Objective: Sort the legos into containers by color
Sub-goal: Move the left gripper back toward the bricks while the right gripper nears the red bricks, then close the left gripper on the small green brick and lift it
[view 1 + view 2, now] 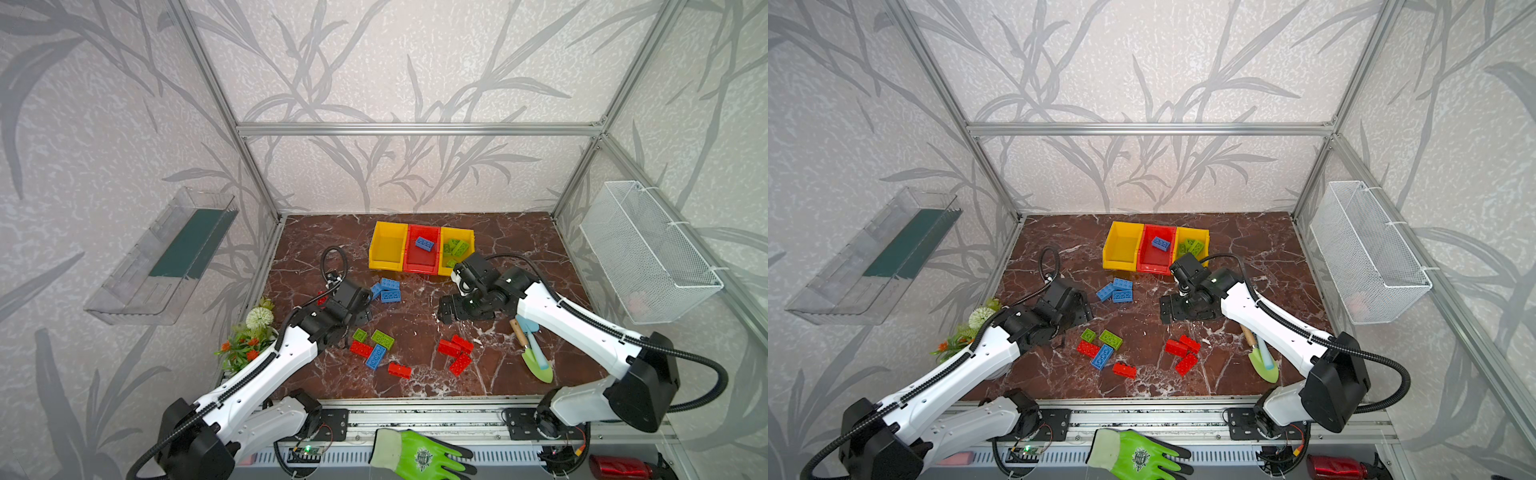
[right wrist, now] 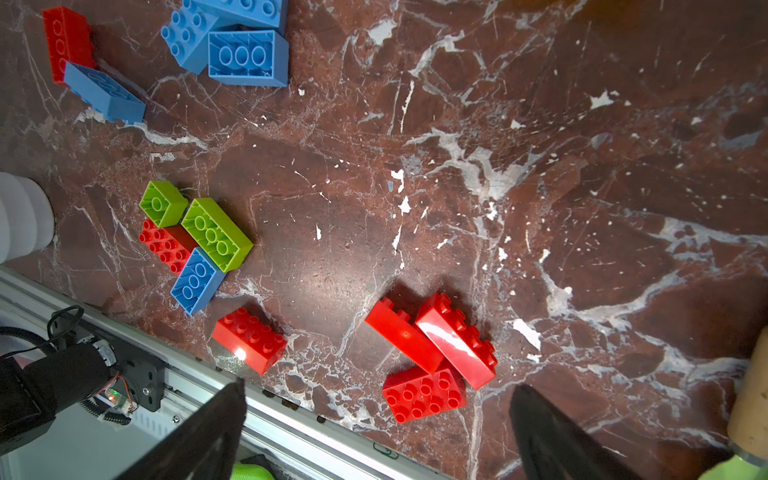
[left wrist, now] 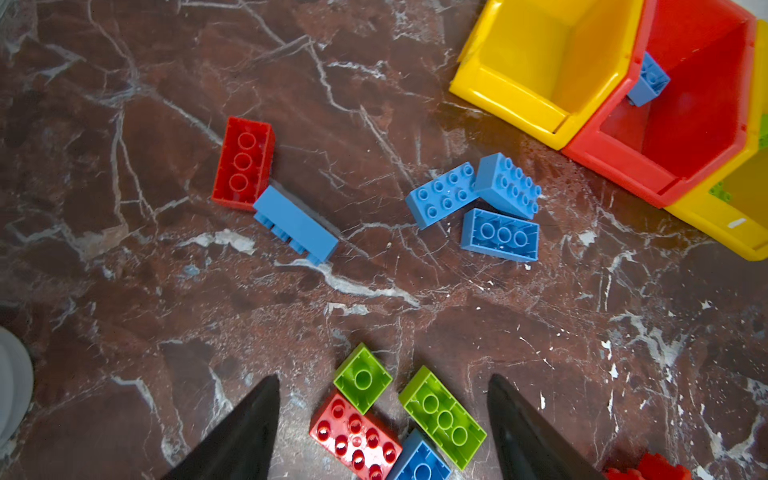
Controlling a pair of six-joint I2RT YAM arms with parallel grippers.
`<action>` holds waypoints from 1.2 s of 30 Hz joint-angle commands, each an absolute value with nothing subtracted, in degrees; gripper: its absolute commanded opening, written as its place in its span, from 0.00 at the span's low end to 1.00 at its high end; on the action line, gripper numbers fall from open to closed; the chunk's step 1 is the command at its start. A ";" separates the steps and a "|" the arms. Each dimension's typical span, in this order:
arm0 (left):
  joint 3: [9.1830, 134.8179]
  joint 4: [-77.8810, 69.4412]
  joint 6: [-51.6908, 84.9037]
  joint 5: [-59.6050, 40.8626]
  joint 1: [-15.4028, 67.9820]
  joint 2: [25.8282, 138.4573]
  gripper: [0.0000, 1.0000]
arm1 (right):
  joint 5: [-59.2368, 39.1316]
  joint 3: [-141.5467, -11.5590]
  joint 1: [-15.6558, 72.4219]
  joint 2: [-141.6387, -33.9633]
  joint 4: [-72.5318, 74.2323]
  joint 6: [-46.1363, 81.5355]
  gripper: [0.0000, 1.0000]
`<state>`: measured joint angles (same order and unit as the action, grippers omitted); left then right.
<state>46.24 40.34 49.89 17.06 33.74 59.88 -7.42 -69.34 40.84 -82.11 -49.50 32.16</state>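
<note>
My left gripper moves down with open fingers astride the small green lego (image 1: 360, 336) (image 3: 363, 379) next and closes on its sides. Other green legos already lie in one yellow bin.
Three joined containers stand at the back: a yellow bin (image 1: 386, 249), a red bin (image 1: 422, 262) holding a blue lego (image 1: 424, 243), and a yellow bin (image 1: 467, 237) with green legos (image 1: 457, 247). My left gripper (image 3: 383, 376) is open above a cluster of a small green lego (image 3: 362, 378), a long green lego (image 3: 442, 417), a red lego (image 3: 355, 436) and a blue lego (image 3: 419, 463). Three blue legos (image 1: 386, 289) lie ahead of it. My right gripper (image 2: 380, 384) is open and empty over three red legos (image 2: 432, 357). A single red lego (image 1: 399, 370) lies near the front.
A red lego (image 3: 243, 162) and a blue lego (image 3: 295, 224) lie under the left wrist. A green trowel (image 1: 536, 357) lies beneath the right arm. Artificial flowers (image 1: 249, 332) stand at the left edge. A wire basket (image 1: 648, 253) and a clear tray (image 1: 166, 257) hang on the side walls.
</note>
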 commanded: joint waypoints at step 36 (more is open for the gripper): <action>43.58 35.18 66.62 7.18 30.56 80.23 0.67 | -2.25 -65.49 43.34 -77.08 -51.65 34.54 0.99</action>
<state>42.52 36.47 64.77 7.77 31.27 79.02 -3.51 -66.37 43.27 -79.00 -50.61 34.48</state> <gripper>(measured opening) 0.674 0.991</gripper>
